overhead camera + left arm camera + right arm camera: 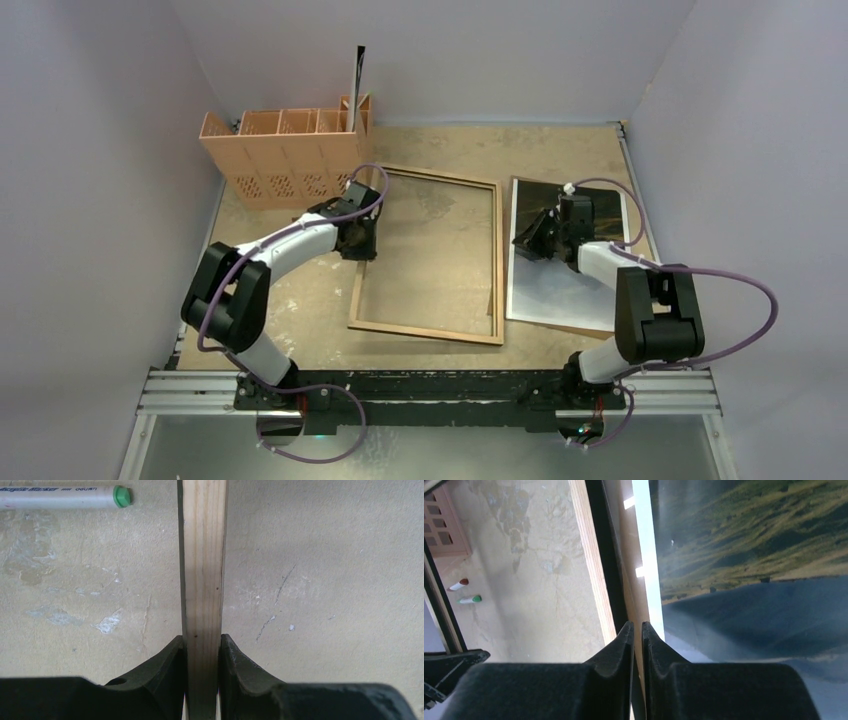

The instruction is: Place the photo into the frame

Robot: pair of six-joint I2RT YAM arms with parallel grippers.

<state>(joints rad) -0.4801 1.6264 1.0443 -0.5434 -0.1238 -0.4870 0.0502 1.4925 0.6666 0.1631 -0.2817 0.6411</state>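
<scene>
My left gripper goes down to the tabletop beneath the frame's held bar [367, 275] next, then releases the frame. A shadow along the frame's near edge shows it raised.
The frame [430, 255] is held back-up a little above mid-table, light wood rails around a clear pane. My left gripper [357, 240] is shut on its left rail; in the left wrist view the wooden rail [202, 570] runs up between the fingers of that gripper [202, 645]. The photo [570, 270], a dark landscape with a white border, lies flat to the right of the frame. My right gripper [528, 243] sits at the photo's left edge. The right wrist view shows this gripper [637, 627] nearly shut beside the photo's [749, 555] border. A brown strip shows in the slit. No grip is visible.
A brown backing board [575, 328] lies under the photo, and its edge [629, 555] shows beside the frame's black side [606, 555]. An orange slotted organiser [285, 150] stands at the back left. A green-capped marker [65, 496] lies left of the frame. Walls close in on both sides.
</scene>
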